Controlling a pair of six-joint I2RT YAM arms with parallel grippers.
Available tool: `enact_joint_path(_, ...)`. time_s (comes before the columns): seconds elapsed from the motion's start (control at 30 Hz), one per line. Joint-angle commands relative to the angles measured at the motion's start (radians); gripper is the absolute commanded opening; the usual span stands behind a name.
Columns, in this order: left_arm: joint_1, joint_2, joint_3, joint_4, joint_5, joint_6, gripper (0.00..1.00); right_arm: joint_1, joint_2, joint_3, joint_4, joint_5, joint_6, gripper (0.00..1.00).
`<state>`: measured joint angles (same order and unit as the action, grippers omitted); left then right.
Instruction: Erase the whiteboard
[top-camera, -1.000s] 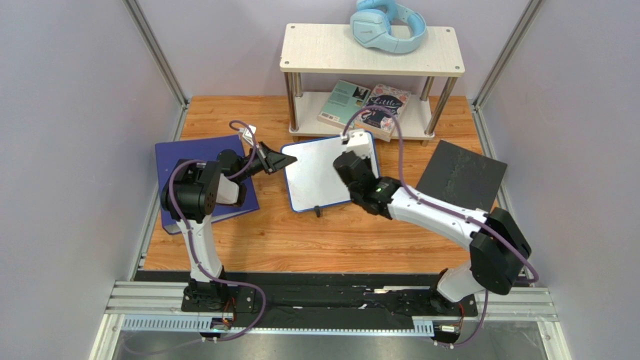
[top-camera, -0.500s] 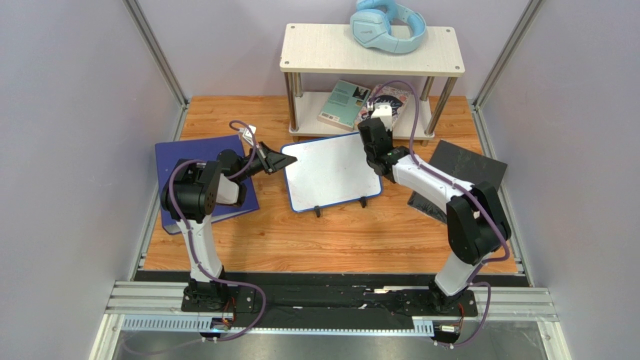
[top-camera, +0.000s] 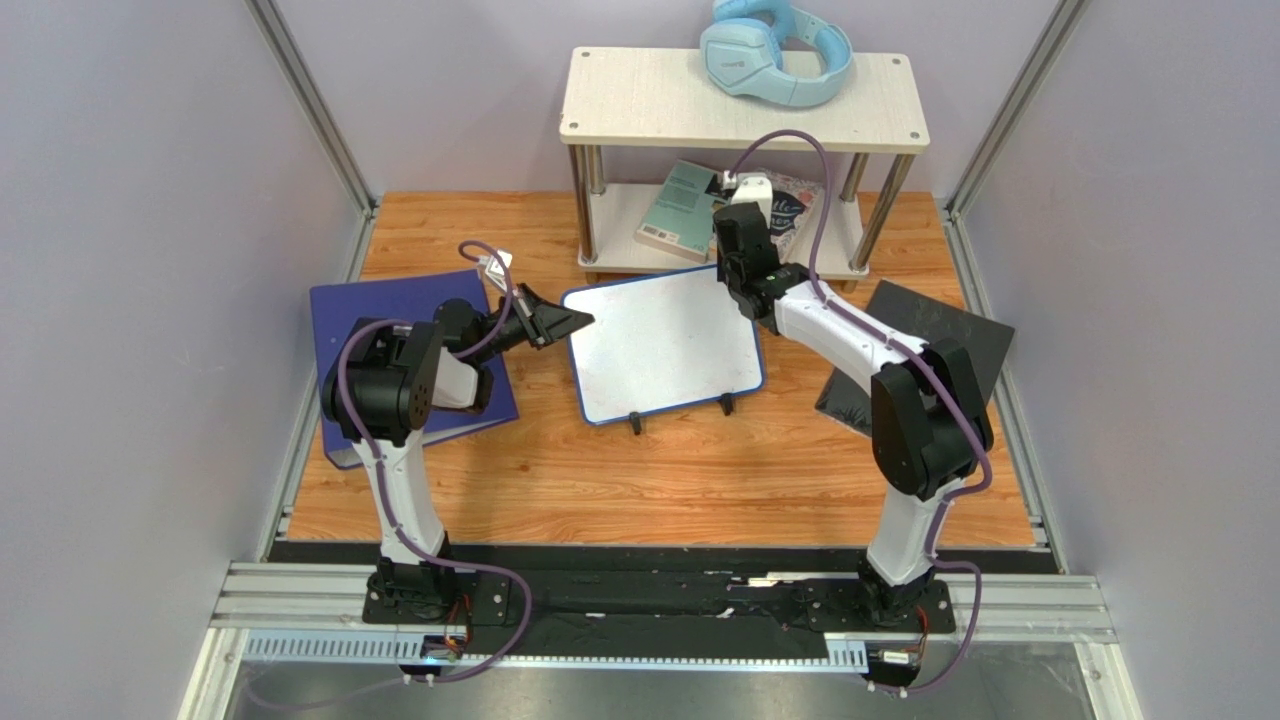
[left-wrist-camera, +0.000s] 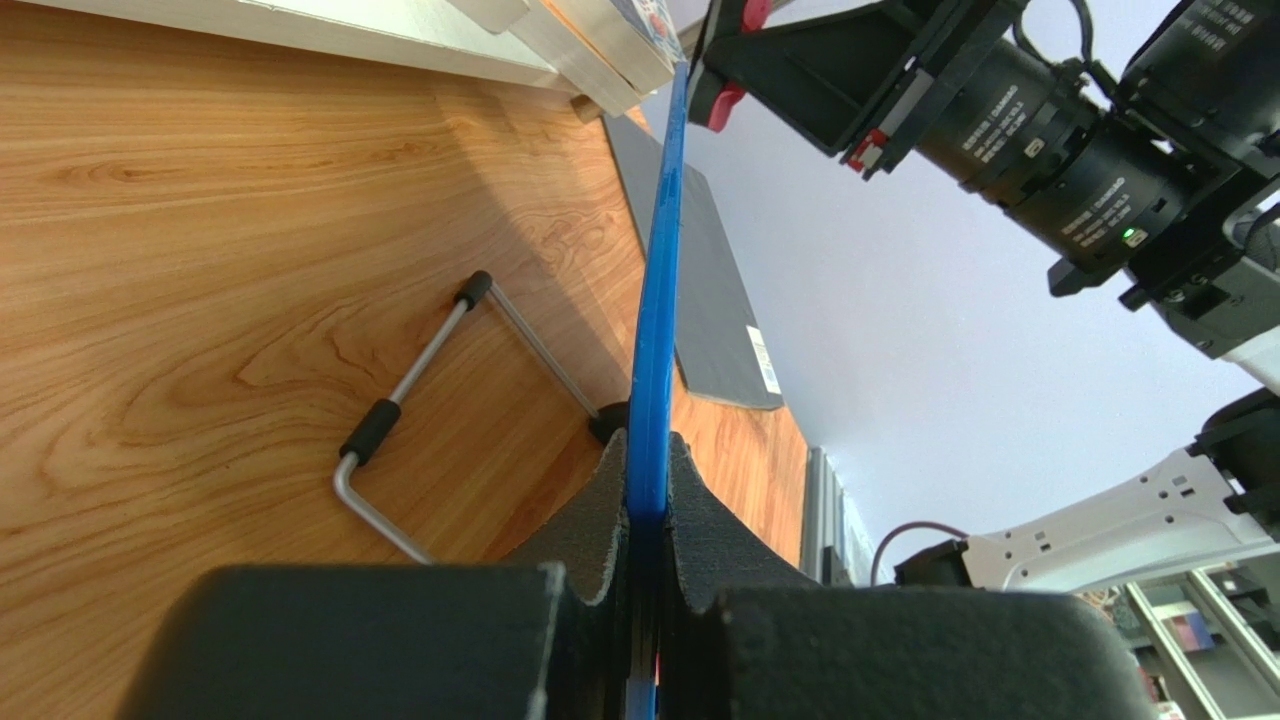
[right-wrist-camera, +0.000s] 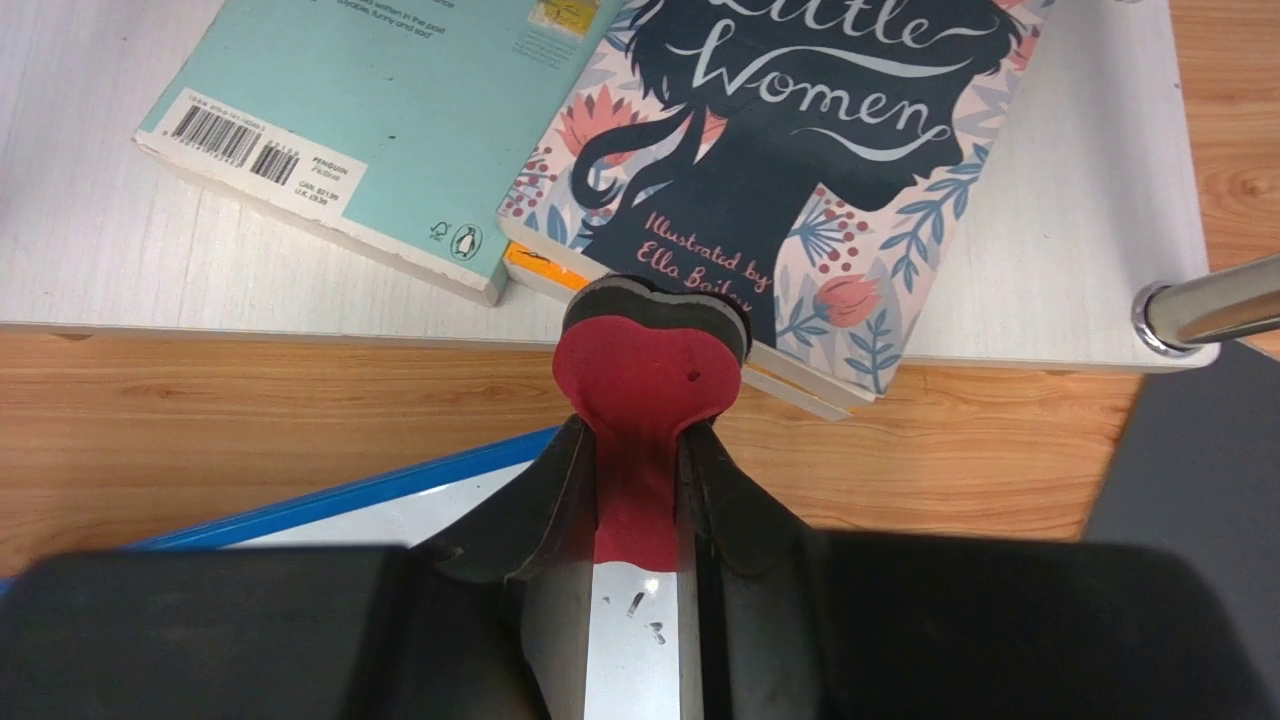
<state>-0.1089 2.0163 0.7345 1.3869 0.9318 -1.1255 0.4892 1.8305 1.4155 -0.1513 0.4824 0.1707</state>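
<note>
Bare floor lies below and back between the whiteboard and black flat board, so next my right gripper needs to move back and down to release the eraser there.
The whiteboard, white with a thin blue frame and two black feet, lies tilted on the wooden floor with no writing visible on it. My left gripper is shut on its left edge; the left wrist view shows the blue frame pinched between the pads of this gripper. My right gripper is at the board's far right corner, by the shelf. It is shut on a red eraser with a black felt tip. The board's blue edge shows below left.
A low shelf table stands behind the board with blue headphones on top and three books on its lower shelf. A dark blue binder lies under the left arm. A black flat board lies at right.
My right gripper has swept with the eraser from the board's right middle up to its far right corner near the shelf. The left gripper and the board have not moved.
</note>
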Motion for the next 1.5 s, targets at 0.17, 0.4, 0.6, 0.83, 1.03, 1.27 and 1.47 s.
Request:
enact_joint_path(0.17,-0.021,0.022,0.000,0.141,0.071,0.018,0.00,-0.001,0.016,-0.050,0.082,-0.058,0.035,0.00)
enact_joint_path(0.4,-0.021,0.021,-0.001,0.141,0.071,0.020,0.00,0.000,-0.022,-0.130,0.093,-0.077,0.055,0.00)
enact_joint_path(0.6,-0.021,0.021,-0.003,0.141,0.070,0.021,0.00,0.000,-0.091,-0.286,0.142,-0.099,0.049,0.00)
enact_joint_path(0.83,-0.021,0.018,-0.004,0.141,0.071,0.021,0.00,-0.001,-0.151,-0.397,0.171,-0.116,0.050,0.00)
enact_joint_path(1.03,-0.021,0.015,-0.006,0.141,0.070,0.023,0.00,0.000,-0.204,-0.496,0.156,-0.130,0.099,0.00)
enact_joint_path(1.27,-0.021,0.009,-0.003,0.141,0.075,0.023,0.00,0.003,-0.330,-0.615,0.090,-0.157,0.156,0.00)
enact_joint_path(1.47,-0.021,-0.002,0.003,0.141,0.085,0.018,0.00,0.054,-0.379,-0.653,0.050,-0.185,0.208,0.00)
